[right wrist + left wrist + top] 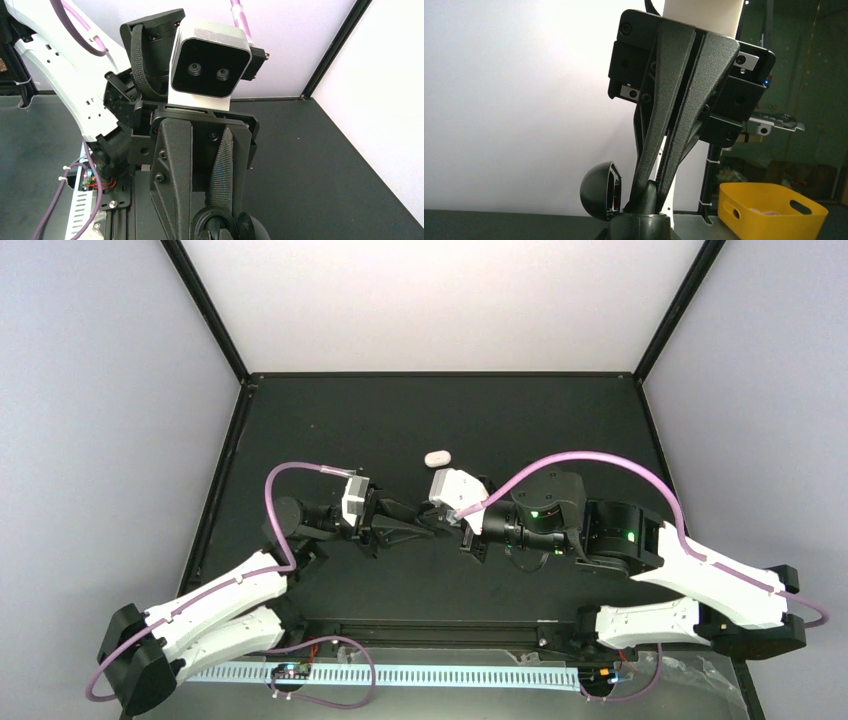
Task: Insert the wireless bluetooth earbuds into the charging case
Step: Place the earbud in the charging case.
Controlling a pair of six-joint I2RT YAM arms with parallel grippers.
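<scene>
The robot's left gripper will next lower outward and release the case on the tabletop (414, 481) beside the white oval object, since that spot is below and outward of the gripper.
The two arms meet over the middle of the table. My left gripper (425, 523) (207, 210) is shut on the black round charging case (640, 226) (220, 222). The case's domed lid (596, 190) (250, 231) stands open beside it. My right gripper (462, 523) (651, 186) comes down from above and is shut on a black earbud (650, 197). The earbud's lower end sits in the case's mouth. In the right wrist view my own fingertips (224, 236) show at the bottom edge inside the case's ring. No other earbuds show.
A small white oval object (437, 457) lies on the black table (560, 430) just beyond the grippers. A yellow bin (769, 210) stands off to the right in the left wrist view. Black frame posts (205, 305) and white walls close in the table.
</scene>
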